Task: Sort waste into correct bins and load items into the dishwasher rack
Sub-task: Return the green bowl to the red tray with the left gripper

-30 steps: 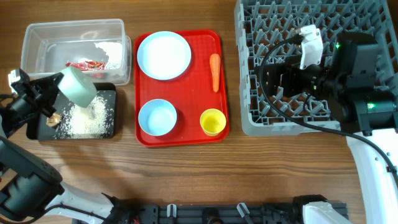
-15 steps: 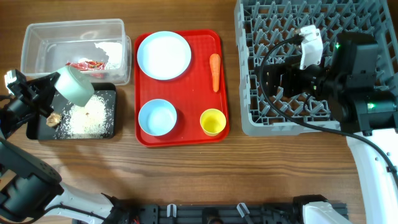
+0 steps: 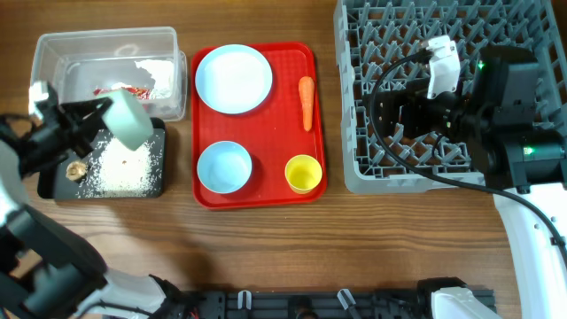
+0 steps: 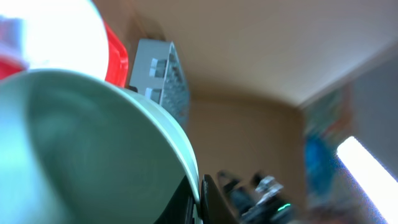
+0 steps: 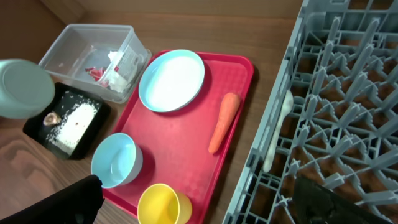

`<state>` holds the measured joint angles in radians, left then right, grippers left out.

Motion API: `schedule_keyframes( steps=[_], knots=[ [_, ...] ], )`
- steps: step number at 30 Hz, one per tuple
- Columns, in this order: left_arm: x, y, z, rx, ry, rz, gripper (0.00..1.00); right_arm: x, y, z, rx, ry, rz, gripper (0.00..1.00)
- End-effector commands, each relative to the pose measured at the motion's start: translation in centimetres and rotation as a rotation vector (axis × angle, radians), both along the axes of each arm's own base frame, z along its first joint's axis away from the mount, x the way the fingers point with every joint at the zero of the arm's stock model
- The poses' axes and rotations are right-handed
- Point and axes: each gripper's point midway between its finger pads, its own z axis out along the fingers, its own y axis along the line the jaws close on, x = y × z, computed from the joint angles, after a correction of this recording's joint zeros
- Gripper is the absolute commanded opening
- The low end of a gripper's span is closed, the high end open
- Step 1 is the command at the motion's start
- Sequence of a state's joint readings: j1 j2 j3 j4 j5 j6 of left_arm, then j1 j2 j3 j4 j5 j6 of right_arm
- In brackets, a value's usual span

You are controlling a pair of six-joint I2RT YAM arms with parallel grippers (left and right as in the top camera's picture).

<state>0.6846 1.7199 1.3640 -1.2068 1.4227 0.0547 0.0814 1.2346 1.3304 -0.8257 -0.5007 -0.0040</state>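
Note:
My left gripper swings across and down to release the bowl at the red tray's middle next, below it and to its right in the overhead view.
My left gripper is shut on the rim of a mint bowl and holds it tilted over the black tray. The tray holds white rice and a brown scrap. In the left wrist view the bowl's rim sits between the fingers. The clear tub holds the red-and-white wrapper. The plate, carrot, blue bowl and yellow cup lie on the red serving tray. My right gripper is open and empty over the grey rack.
The red serving tray lies between the bins and the rack. A white utensil lies in the rack's near-left cells. Bare wooden table shows along the front edge.
My left gripper has moved a little right and towards the tub with the mint bowl, which is still tilted. The right arm has not moved.

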Motion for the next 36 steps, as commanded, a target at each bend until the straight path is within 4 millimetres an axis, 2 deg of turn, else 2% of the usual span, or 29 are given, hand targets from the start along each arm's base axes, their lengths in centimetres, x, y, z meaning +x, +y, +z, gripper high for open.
schedule_keyframes(
  steps=[1, 5, 9, 13, 19, 21, 22, 27, 29, 33, 36],
  knots=[
    [0.9, -5.1, 3.0, 0.271, -0.152, -0.126, 0.04, 0.3, 0.0, 0.6, 0.005, -0.015, -0.002, 1.00],
    [3.4, -9.6, -0.8, 0.631, -0.006, -0.143, 0.04, 0.4, -0.4, 0.4, -0.009, -0.012, -0.019, 1.00],
    [5.1, -15.0, -3.6, 0.934, -0.008, -0.181, 0.04, 0.5, -0.8, 0.2, -0.027, -0.006, -0.039, 1.00],
    [5.3, -20.2, -6.4, 1.160, -0.044, -0.242, 0.04, 0.4, -1.0, -0.1, -0.038, 0.005, -0.050, 1.00],
    [4.8, -26.2, -10.9, 1.373, -0.094, -0.336, 0.04, 0.2, -1.0, -0.3, -0.040, 0.018, -0.050, 1.00],
    [4.3, -27.1, -12.5, 1.422, -0.081, -0.370, 0.04, 0.0, -1.0, -0.5, -0.041, 0.028, -0.050, 1.00],
    [3.9, -27.5, -14.1, 1.454, -0.061, -0.403, 0.04, 0.0, -1.1, -0.6, -0.042, 0.032, -0.050, 1.00],
    [2.8, -28.1, -17.9, 1.492, 0.005, -0.491, 0.04, 0.0, -1.3, -0.8, -0.055, 0.038, -0.063, 1.00],
    [2.7, -28.0, -18.7, 1.499, 0.021, -0.505, 0.04, 0.0, -1.3, -0.8, -0.054, 0.038, -0.063, 1.00],
    [2.7, -28.0, -19.0, 1.502, 0.026, -0.510, 0.04, 0.0, -1.3, -0.8, -0.054, 0.037, -0.063, 1.00],
    [2.7, -28.0, -19.0, 1.501, 0.026, -0.509, 0.23, 0.0, -1.3, -0.8, -0.054, 0.037, -0.063, 1.00]
  ],
)
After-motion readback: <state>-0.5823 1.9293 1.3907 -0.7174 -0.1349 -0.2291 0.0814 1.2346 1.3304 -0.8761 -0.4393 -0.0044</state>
